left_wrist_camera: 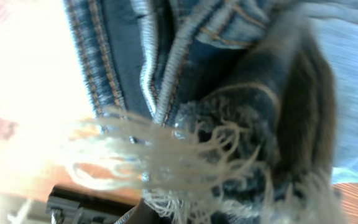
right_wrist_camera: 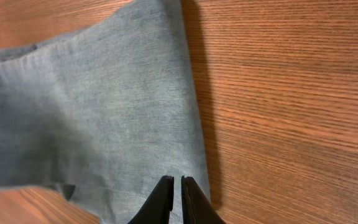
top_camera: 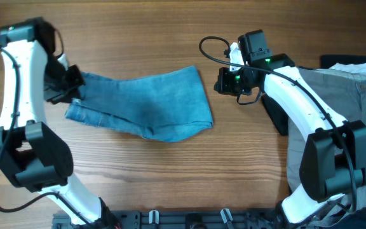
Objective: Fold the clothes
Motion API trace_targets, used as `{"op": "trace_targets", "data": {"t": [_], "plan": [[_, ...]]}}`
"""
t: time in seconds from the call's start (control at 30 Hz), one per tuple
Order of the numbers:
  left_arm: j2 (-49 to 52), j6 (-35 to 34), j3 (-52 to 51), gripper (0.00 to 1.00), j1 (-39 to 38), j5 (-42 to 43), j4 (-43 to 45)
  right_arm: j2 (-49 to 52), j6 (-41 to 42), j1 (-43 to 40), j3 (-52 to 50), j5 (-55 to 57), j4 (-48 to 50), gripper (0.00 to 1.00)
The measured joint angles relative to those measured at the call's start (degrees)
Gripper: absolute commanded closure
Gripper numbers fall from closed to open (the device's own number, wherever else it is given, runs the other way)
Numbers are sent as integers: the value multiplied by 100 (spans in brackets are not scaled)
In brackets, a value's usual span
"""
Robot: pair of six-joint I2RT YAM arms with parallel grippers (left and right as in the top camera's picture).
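Note:
Next I will carry the hems in my left gripper over the jeans' smooth end [top_camera: 175, 100] and release them, since that end lies to its right in the overhead view.
The light blue denim jeans [top_camera: 151, 102] lie folded in a band across the middle of the wooden table. My left gripper [top_camera: 75, 89] is at their left end, shut on the frayed white hems [left_wrist_camera: 166, 162], which fill the left wrist view with bunched denim [left_wrist_camera: 241, 93]. My right gripper [top_camera: 224, 81] hovers just past the jeans' right edge. In the right wrist view its fingers [right_wrist_camera: 177, 180] are pressed together with nothing between them, above the smooth denim [right_wrist_camera: 92, 112] near its edge.
Grey trousers [top_camera: 354, 95] lie in a heap at the right edge of the table, with a black garment [top_camera: 338, 60] behind them. Bare wooden tabletop [top_camera: 170, 172] surrounds the jeans.

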Motion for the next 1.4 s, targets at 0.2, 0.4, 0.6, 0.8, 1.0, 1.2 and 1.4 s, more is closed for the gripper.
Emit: {"op": "trace_targets", "data": {"t": [0.2, 0.4, 0.6, 0.8, 1.0, 1.2, 1.4], "plan": [[-13, -39, 39, 96, -1272, 13, 455, 26, -33, 81, -2, 2, -2, 89], [-13, -39, 39, 96, -1781, -83, 387, 415, 195, 472, 0, 291, 37, 89], [-179, -42, 44, 96, -1784, -527, 2, 1231, 623, 262, 7, 732, -118, 89], [-533, -37, 551, 96, -1700, -459, -127, 1311, 334, 234, 101, 688, -216, 89], [-719, -37, 682, 88, -2197, 68, 415, 1322, 249, 234, 114, 662, -216, 90], [-588, -90, 682, 85, -3263, 63, 726, 1325, 249, 234, 114, 654, -216, 90], [-136, -437, 688, 80, -4041, 68, 1152, 1327, 243, 210, 114, 575, -232, 89]]}}
